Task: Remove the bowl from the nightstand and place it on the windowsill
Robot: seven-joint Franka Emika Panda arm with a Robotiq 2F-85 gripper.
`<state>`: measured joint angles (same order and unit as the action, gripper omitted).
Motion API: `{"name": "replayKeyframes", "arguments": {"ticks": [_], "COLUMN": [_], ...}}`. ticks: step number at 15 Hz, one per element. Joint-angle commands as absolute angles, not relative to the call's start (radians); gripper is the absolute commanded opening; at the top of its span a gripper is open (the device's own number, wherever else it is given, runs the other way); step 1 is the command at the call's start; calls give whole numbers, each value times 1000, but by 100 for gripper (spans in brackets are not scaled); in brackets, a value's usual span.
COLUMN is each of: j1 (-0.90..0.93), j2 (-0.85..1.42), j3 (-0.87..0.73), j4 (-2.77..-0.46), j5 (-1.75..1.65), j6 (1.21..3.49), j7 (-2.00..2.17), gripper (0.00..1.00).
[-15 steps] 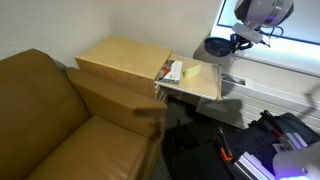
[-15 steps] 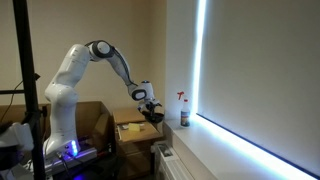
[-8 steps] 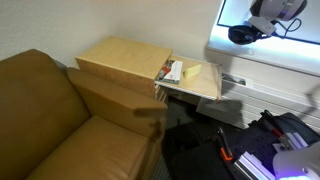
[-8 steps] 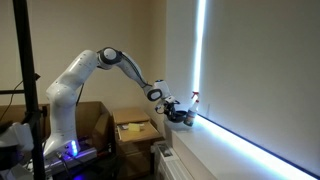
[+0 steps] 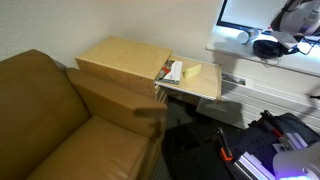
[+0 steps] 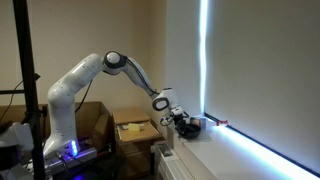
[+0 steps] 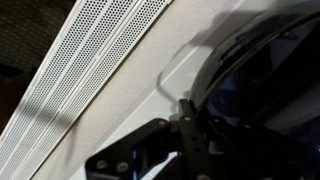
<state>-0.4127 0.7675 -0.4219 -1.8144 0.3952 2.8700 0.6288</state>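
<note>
I need to move my gripper outward over the white windowsill [image 5: 232, 48] next, turning it more upright, then set the dark blue-black bowl on the sill and release the bowl's rim, since the surface beneath is clear.
The dark blue-black bowl [image 5: 268, 45] is held in my gripper [image 5: 282, 38] over the white windowsill [image 5: 232, 48], to the right of the tan nightstand [image 5: 130, 62]. In an exterior view the gripper [image 6: 186, 124] and the bowl [image 6: 192, 127] are low over the windowsill [image 6: 235, 152]; I cannot tell whether the bowl touches it. In the wrist view the gripper [image 7: 190, 112] is shut on the rim of the bowl [image 7: 262, 75], with the white windowsill [image 7: 120, 95] beneath.
A brown leather armchair [image 5: 50, 115] stands left of the nightstand. Small packets [image 5: 172, 72] and a yellow item [image 5: 192, 71] lie on the nightstand's flap. Dark gear [image 5: 270, 140] lies on the floor. A slatted vent [image 7: 60, 70] runs beside the sill.
The gripper has carried the bowl away from the nightstand, further along the windowsill and lower towards it. The arm has stretched out.
</note>
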Motion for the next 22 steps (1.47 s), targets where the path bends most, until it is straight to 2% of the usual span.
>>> {"name": "replayKeyframes", "arguments": {"ticks": [1,7,12,13,15,22], "j1": [-469,-426,-308,-290,-273,-298], "j2": [813,900,1004,1026,1060,1020], "j3": [-383,-396,-494,-511,-516,-434], "j4": [-1767,-1606,-1493,-1465,-1410,-1319], "j5": [450,447,277,241,185,101], "j6": [2825,2710,2665,2643,2584,2408], "j7": [671,887,1134,1179,1242,1243], "gripper": [2,2,2,32,39,89]}}
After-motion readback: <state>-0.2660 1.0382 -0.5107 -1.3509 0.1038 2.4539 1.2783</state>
